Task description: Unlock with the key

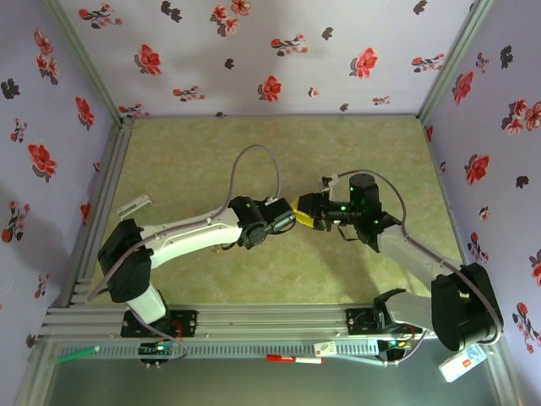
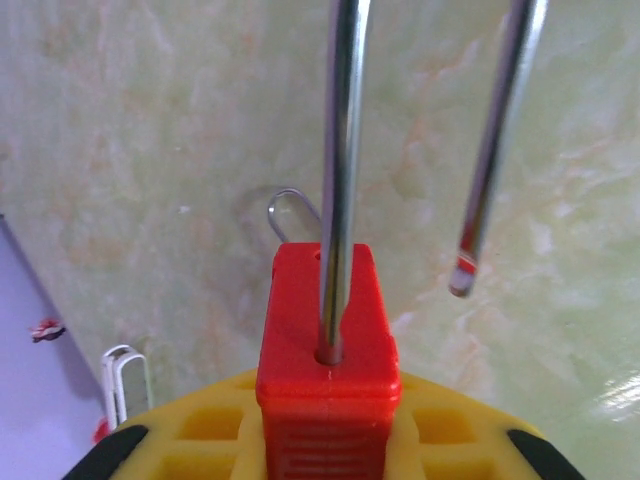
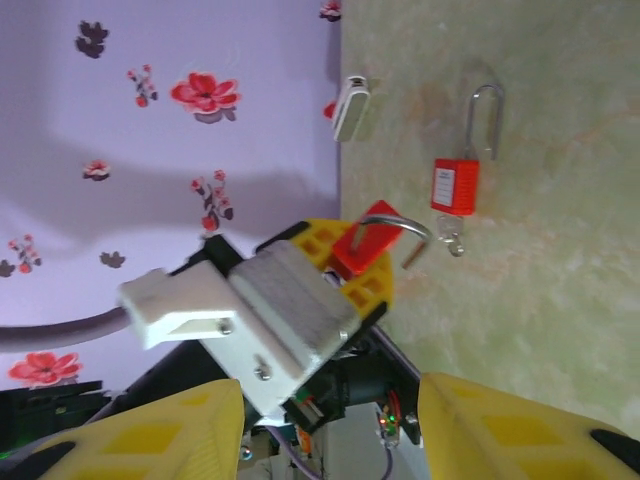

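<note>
My left gripper will first lower the held padlock onto the green mat beside the second red padlock, and then release it there. The padlock's shackle is already open.
My left gripper (image 2: 325, 445) is shut on a red padlock (image 2: 325, 300), body upright between the yellow fingers (image 2: 440, 430). Its steel shackle (image 2: 341, 150) has one leg in the body. The other leg's tip (image 2: 463, 272) hangs free beside the body, so the shackle is open. The right wrist view shows the same padlock (image 3: 362, 245) in the left gripper (image 3: 350, 265). My right gripper (image 3: 325, 440) is open with nothing between its fingers, close to the left gripper (image 1: 293, 217) in the top view. The dark key is hidden.
A second red padlock (image 3: 455, 186) lies on the green mat with its thin shackle (image 3: 485, 120) pointing away. A tiny grey metal piece (image 3: 452, 238) lies at its lower end. A white clip (image 3: 350, 107) lies by the flowered wall (image 3: 170, 150).
</note>
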Available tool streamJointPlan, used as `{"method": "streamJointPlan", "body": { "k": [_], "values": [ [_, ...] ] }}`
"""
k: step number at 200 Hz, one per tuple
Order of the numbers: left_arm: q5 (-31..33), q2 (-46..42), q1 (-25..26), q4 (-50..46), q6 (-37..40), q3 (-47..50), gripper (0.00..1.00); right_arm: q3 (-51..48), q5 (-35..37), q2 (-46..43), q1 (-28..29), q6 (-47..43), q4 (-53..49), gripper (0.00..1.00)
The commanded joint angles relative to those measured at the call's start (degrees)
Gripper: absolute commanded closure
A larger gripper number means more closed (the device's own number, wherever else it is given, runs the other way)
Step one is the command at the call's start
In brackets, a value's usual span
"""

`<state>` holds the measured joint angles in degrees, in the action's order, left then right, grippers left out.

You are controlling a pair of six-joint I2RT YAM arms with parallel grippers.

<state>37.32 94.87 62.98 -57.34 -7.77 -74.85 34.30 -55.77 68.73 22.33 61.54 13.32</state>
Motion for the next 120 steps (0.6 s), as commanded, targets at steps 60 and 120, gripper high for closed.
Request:
{"method": "streamJointPlan", "body": {
  "k": [60,120],
  "values": [
    [1.54,2.91,0.27,0.74,-0.24,-2.4,0.95,2.17,4.0,0.16,-4.42,-11.4,-19.42,0.43],
    [-8.27,12.23,1.45,2.65,-2.85,-6.12,0.96,-0.7,7.76,-1.35,-7.14,-14.64,-26.35,0.39]
  ]
}}
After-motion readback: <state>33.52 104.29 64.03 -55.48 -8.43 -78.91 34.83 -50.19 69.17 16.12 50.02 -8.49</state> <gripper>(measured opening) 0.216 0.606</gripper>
